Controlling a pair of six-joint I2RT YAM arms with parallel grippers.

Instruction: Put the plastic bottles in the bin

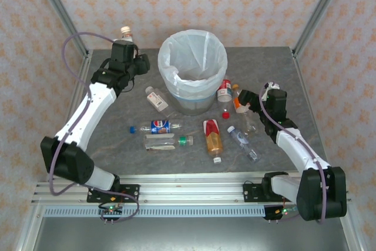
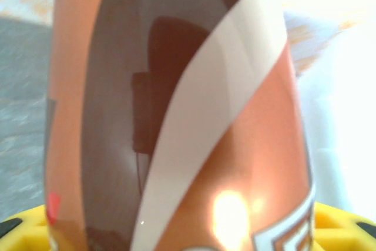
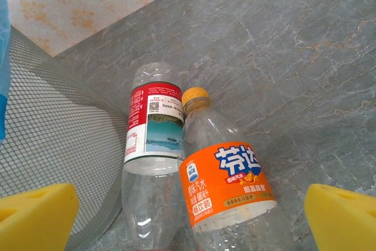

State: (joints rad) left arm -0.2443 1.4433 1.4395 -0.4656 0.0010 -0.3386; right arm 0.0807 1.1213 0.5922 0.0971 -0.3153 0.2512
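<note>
The plastic bottle still hangs outside the bin. It goes sideways next in my left gripper, across the bin's rim over the bin's opening (image 1: 192, 60) for release.
My left gripper (image 1: 126, 44) is shut on a plastic bottle (image 1: 126, 31) with a white cap, held up at the far left, to the left of the bin (image 1: 192, 86). In the left wrist view its orange, brown and white label (image 2: 194, 116) sits between my yellow pads (image 2: 346, 227). My right gripper (image 1: 245, 99) stands open over an orange-labelled bottle (image 3: 226, 183) and a red-labelled bottle (image 3: 154, 124) lying side by side against the bin's mesh wall (image 3: 47, 127). The bin is round, grey and lined with a white bag.
Several more bottles lie in front of the bin: a clear one (image 1: 157, 99), a blue-labelled one (image 1: 158, 126), a green-capped one (image 1: 167, 142), an amber-filled one (image 1: 212, 136) and a blue-capped one (image 1: 242, 142). A red cap (image 1: 225, 114) is on the red-labelled bottle. Patterned walls enclose the table.
</note>
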